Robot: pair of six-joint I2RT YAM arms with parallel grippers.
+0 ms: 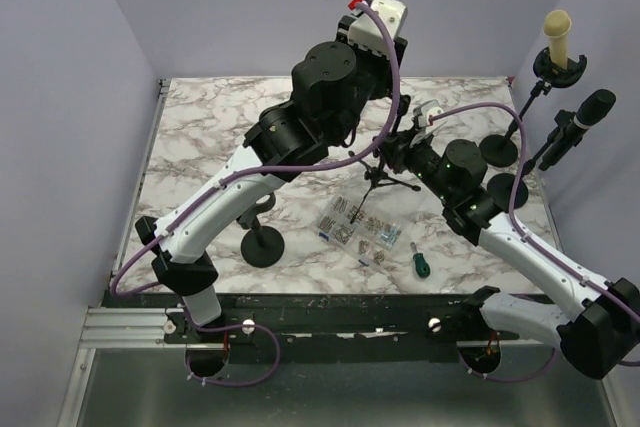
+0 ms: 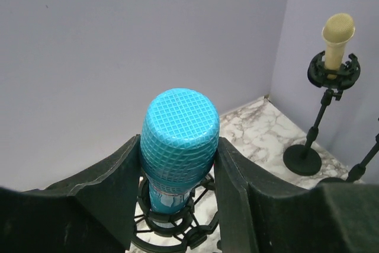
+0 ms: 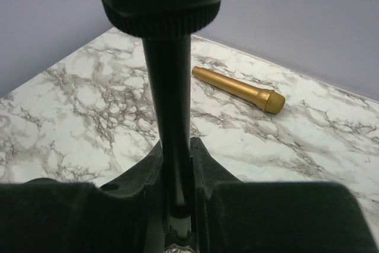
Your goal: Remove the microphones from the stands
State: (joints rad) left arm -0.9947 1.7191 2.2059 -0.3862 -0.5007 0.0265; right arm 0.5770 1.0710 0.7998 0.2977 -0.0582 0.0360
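Note:
The left gripper raises the blue microphone (image 2: pixel 177 134) out of its mount next. Then it lowers and releases it on clear marble beside the gold microphone, which lies below the gripper.
A blue microphone (image 2: pixel 177 134) with a mesh head stands upright in a black shock mount (image 2: pixel 198 236). My left gripper (image 2: pixel 177 152) has one finger pressed on each side of the microphone's head, shut on it. In the top view the left wrist (image 1: pixel 375 32) hangs over it and hides it. My right gripper (image 3: pixel 176 149) is shut on the stand's black pole (image 3: pixel 169 87), below the mount's collar. In the top view the right gripper (image 1: pixel 393 155) sits just above the stand's tripod feet (image 1: pixel 385 183) at mid table.
A cream microphone (image 1: pixel 557 35) and a black microphone (image 1: pixel 592 109) stand on round-based stands at the right edge. A gold microphone (image 3: pixel 237 89) lies on the marble. A bare stand (image 1: pixel 262 245), a clear compartment box of screws (image 1: pixel 340 219) and a green screwdriver (image 1: pixel 418 262) lie near the front.

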